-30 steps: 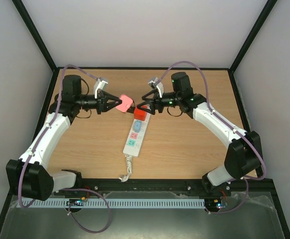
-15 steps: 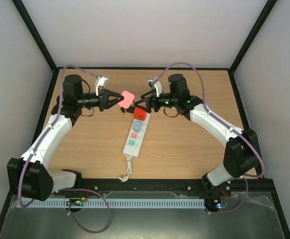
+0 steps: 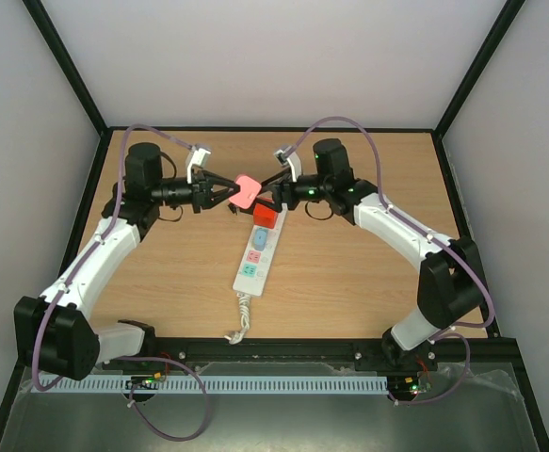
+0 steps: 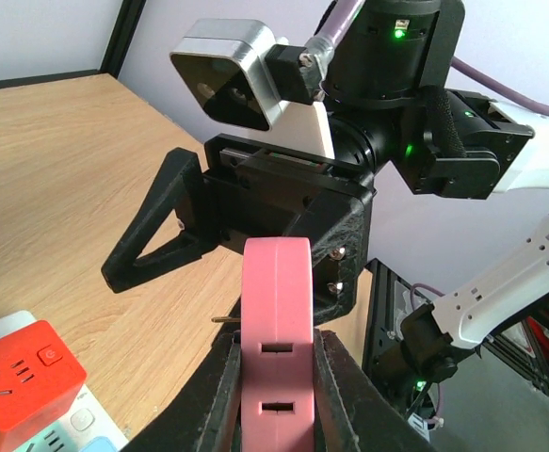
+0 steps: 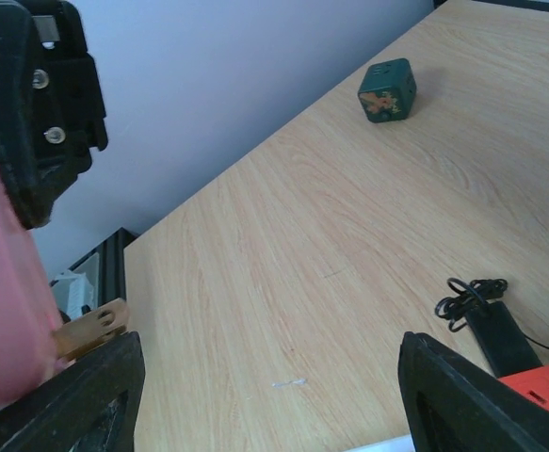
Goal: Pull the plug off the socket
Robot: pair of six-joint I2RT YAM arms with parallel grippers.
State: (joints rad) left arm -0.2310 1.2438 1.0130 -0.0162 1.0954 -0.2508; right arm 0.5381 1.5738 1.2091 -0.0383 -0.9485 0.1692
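Next I will move my left gripper to the left in the top view and down to release the pink plug on the tabletop near the green cube [image 3: 183,168], because that spot is bare.
The white power strip [image 3: 251,259] lies mid-table with its coiled cord [image 3: 241,320] toward the near edge. A red cube adapter [image 3: 266,217] sits in its far end and also shows in the left wrist view [image 4: 20,381]. My left gripper [image 3: 229,193] is shut on a pink plug [image 3: 246,191] and holds it in the air, clear of the strip. In the left wrist view the plug [image 4: 276,311] is clamped between both fingers, with a brass prong [image 4: 225,320] sticking out. My right gripper [image 3: 268,196] faces it, open and empty [image 5: 266,372].
A small green cube [image 5: 387,91] stands on the table toward the left side. A small black block with a coiled black cord [image 5: 491,330] lies next to the red adapter [image 5: 542,386]. Black frame rails edge the table.
Both grippers have shifted a little toward the far side and closer together. The pink plug stays in the left gripper. The strip has not moved.
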